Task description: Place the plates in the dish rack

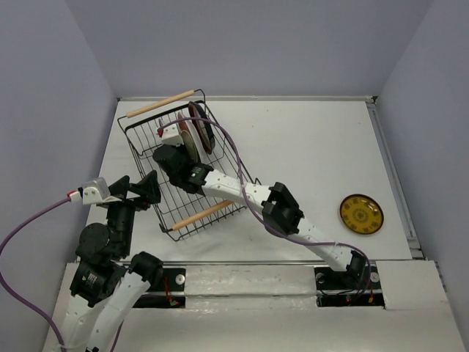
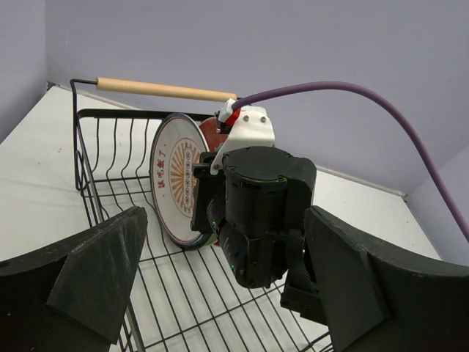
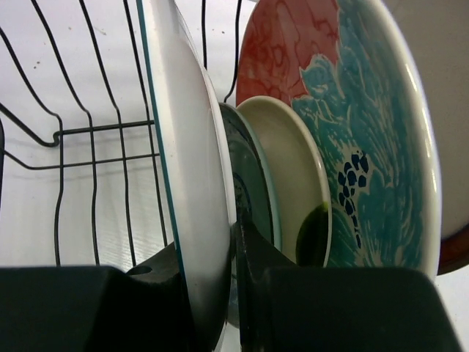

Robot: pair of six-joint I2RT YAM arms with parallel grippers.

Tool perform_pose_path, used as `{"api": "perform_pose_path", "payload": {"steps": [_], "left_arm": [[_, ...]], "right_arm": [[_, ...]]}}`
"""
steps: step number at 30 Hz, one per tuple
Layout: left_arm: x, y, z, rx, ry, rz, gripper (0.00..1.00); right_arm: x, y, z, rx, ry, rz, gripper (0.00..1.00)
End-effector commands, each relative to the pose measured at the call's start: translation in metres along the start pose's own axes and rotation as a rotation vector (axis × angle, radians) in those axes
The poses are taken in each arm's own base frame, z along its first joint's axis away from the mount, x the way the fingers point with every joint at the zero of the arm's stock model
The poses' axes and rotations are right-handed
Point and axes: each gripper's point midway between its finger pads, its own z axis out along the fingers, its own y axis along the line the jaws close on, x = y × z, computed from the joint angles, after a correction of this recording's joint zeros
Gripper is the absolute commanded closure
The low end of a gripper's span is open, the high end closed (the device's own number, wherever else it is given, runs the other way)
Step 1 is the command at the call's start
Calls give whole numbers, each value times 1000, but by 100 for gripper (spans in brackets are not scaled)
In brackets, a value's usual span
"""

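Note:
The white sunburst plate's rim will be let go next, as my right gripper lowers a little further and then opens off it.
The dish rack [image 1: 187, 207] stands at the table's far left, with several plates on edge at its far end. My right gripper [image 1: 176, 158] reaches into the rack and is shut on the rim of the white sunburst plate [image 3: 192, 183], which is upright [image 2: 178, 176]. Behind it stand the small teal plate [image 3: 253, 187], the cream plate [image 3: 293, 169], the red-and-teal floral plate [image 3: 370, 125] and a maroon rim [image 3: 456, 253]. The yellow plate [image 1: 361, 213] lies flat on the table at the right. My left gripper [image 1: 152, 189] is open and empty at the rack's left side.
The rack's far wooden handle [image 2: 165, 89] and near wooden handle [image 1: 201, 215] sit above its rims. A purple cable [image 2: 366, 92] arcs over the right wrist. The rack's near wire floor [image 2: 198, 293] is bare. Grey walls enclose the table.

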Motion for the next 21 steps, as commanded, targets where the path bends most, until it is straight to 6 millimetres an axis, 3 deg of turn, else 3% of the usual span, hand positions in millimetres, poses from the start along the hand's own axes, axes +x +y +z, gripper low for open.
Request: {"api": "perform_pose_path", "payload": {"steps": [1, 14, 16, 19, 20, 21], "left_arm": [[-12, -6, 0, 28, -53, -16, 1], [-13, -6, 0, 31, -57, -20, 1], [-13, -6, 0, 31, -57, -18, 1], [-13, -6, 0, 31, -57, -18, 1], [-12, -6, 0, 32, -56, -18, 1], [-12, -7, 0, 33, -55, -18, 1]], "right_arm": [[-47, -1, 0, 7, -106, 139, 93], [-16, 8, 9, -1, -72, 114, 93], [-18, 8, 8, -1, -75, 123, 87], [-20, 9, 8, -6, -76, 131, 68], [-22, 9, 7, -8, -78, 133, 57], [-28, 7, 5, -9, -84, 140, 54]]}}
